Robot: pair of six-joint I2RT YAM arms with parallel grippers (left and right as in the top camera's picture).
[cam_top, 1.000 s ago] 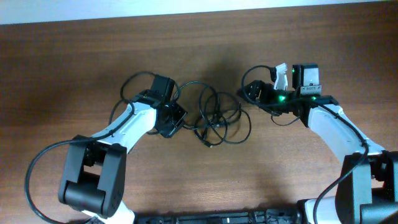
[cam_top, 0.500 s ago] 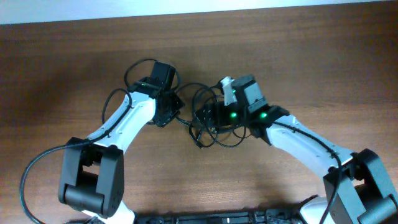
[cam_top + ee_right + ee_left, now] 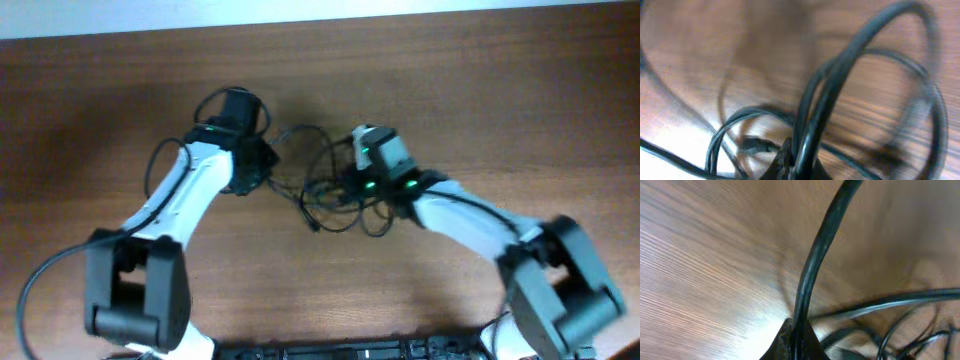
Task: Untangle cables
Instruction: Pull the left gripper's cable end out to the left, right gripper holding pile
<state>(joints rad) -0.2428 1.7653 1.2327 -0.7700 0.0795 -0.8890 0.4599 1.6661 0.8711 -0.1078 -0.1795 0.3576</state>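
My left gripper pulls the cord to its left in the overhead view next, off the tangle, and lets go of it there, since bare tabletop lies that way.
The cables (image 3: pixel 335 192) lie as a loose black tangle of thin loops in the middle of the wooden table. My left gripper (image 3: pixel 262 168) sits at the tangle's left edge. In the left wrist view it (image 3: pixel 796 341) is shut on one cord (image 3: pixel 815 260) that runs straight up from its tips. My right gripper (image 3: pixel 346 186) is over the tangle's centre. The right wrist view shows it (image 3: pixel 795 162) shut on a cord or two of the cables (image 3: pixel 832 82), with more loops curling around. Both wrist views are blurred.
The brown wooden table (image 3: pixel 480 90) stretches on all sides of the tangle. A pale strip runs along its far edge (image 3: pixel 320 12). The arms' own thicker black wires loop near the left wrist (image 3: pixel 165 160).
My right gripper has swung left from the tangle's right side into its middle and shut on cords. My left gripper has pulled up and left, still holding its cord.
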